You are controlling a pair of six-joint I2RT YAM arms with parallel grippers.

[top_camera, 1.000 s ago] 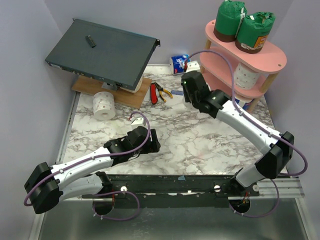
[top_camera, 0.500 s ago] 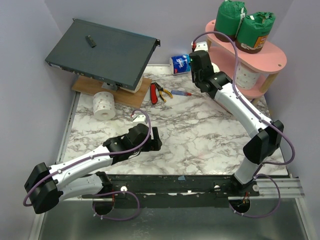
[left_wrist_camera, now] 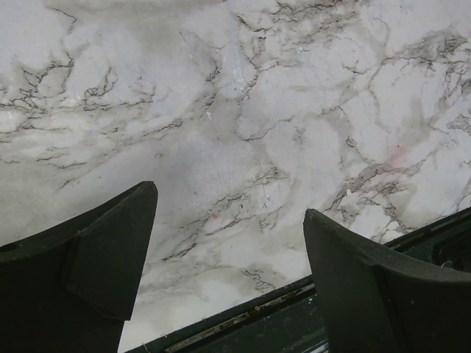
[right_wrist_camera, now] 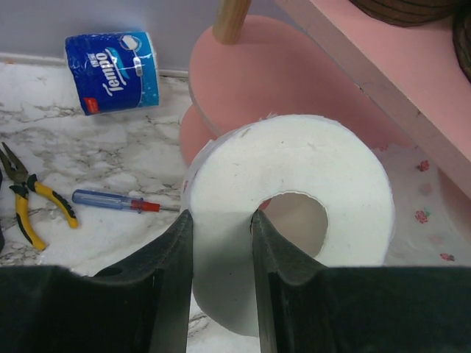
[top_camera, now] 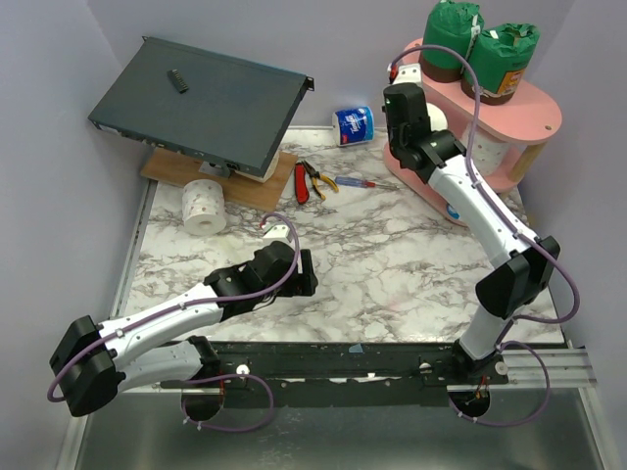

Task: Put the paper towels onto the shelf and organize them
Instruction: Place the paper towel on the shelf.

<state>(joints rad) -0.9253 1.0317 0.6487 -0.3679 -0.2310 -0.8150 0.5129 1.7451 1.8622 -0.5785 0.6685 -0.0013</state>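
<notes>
My right gripper is to move toward the shelf (top_camera: 537,110), so that its roll of paper towels comes under the edge of the top board.
My right gripper (right_wrist_camera: 221,228) is shut on a bare white paper towel roll (right_wrist_camera: 294,176), one finger inside its core and one outside. It holds the roll (top_camera: 432,118) at the left end of the pink shelf (top_camera: 537,110), level with the middle board (right_wrist_camera: 294,73). Two green-wrapped rolls (top_camera: 451,34) stand on the top board, and a white roll (top_camera: 482,149) sits on the middle one. A blue-and-white roll (top_camera: 355,125) lies by the back wall, and another white roll (top_camera: 204,208) lies at the left. My left gripper (left_wrist_camera: 228,206) hangs open over the marble, holding nothing.
A dark grey metal box (top_camera: 201,103) rests tilted on a wooden board (top_camera: 263,188) at the back left. Black-and-yellow pliers (top_camera: 312,179) and a blue screwdriver (top_camera: 353,183) lie between the box and the shelf. A metal rail (left_wrist_camera: 243,316) runs along the table's near edge.
My right arm has carried the white roll back and up, from over the table to the shelf's left end. The left arm has stayed where it was.
</notes>
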